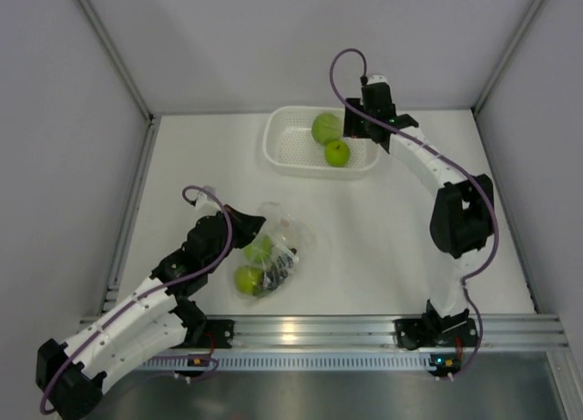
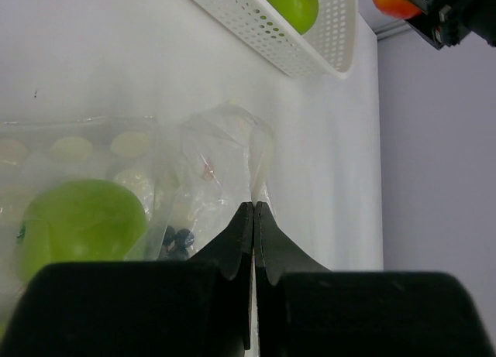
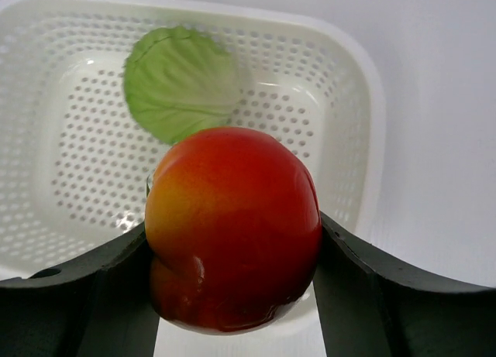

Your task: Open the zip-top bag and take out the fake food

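Observation:
The basket's empty end (image 1: pixel 363 148) (image 3: pixel 293 113) beside the pale green ball is below and outward of my right gripper, so my right gripper should go down and outward there next and let go of the red tomato.
The clear dotted zip-top bag (image 1: pixel 278 242) lies on the table in front of the left arm. Inside it are a green apple (image 1: pixel 248 279), another green fruit (image 1: pixel 260 249) and the dark grape bunch (image 1: pixel 278 270). My left gripper (image 1: pixel 244 227) is shut on a fold of the bag's plastic (image 2: pixel 232 152); the left wrist view shows the apple (image 2: pixel 81 221) and grapes (image 2: pixel 178 239) through it. My right gripper (image 3: pixel 232 241) is shut on the red-yellow tomato (image 3: pixel 232 225) and holds it over the white basket's near right corner (image 3: pixel 372 101).
The white perforated basket (image 1: pixel 278 151) stands at the back centre. It holds a pale green cabbage (image 1: pixel 326 127) and a green apple (image 1: pixel 337 152). Grey walls enclose the table on the left, right and back. A metal rail runs along the near edge (image 1: pixel 310 329).

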Available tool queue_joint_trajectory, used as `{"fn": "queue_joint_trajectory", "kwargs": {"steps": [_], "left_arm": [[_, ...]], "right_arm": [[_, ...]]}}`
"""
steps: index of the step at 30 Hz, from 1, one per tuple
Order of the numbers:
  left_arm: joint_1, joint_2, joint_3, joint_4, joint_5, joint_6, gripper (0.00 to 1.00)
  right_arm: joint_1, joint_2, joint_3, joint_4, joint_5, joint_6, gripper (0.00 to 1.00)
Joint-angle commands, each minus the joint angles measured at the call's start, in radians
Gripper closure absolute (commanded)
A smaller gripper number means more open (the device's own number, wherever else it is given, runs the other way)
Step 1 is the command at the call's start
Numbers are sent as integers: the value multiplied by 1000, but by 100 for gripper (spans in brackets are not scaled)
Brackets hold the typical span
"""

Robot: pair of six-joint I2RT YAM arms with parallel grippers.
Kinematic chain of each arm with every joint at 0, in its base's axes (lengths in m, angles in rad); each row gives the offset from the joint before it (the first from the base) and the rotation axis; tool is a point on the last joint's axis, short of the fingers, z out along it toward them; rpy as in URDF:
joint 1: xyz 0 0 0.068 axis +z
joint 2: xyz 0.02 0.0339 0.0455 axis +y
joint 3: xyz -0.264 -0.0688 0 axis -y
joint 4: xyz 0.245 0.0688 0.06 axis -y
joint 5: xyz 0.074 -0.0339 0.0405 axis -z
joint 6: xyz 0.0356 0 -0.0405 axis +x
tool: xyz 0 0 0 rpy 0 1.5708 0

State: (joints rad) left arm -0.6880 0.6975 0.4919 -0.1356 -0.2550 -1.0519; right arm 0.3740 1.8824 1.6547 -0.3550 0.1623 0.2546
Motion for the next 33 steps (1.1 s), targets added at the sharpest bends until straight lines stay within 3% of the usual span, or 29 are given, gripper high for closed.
{"fn": "queue_joint_trajectory", "kwargs": {"steps": [1,7,16,33], "left_arm": [[4,-18,36,24,11,4,100],[4,-18,45,25,10,20,100],[4,-6,60,25,-3,43,100],[4,46,82,25,-27,78,100]], "right_arm": [[-46,151,225,-143,6,-70,55],[-75,367,460,-199,5,-135,53],[-89,535,655,-174,34,-230,48],[-103,623,720,-101,16,-379,36]]}}
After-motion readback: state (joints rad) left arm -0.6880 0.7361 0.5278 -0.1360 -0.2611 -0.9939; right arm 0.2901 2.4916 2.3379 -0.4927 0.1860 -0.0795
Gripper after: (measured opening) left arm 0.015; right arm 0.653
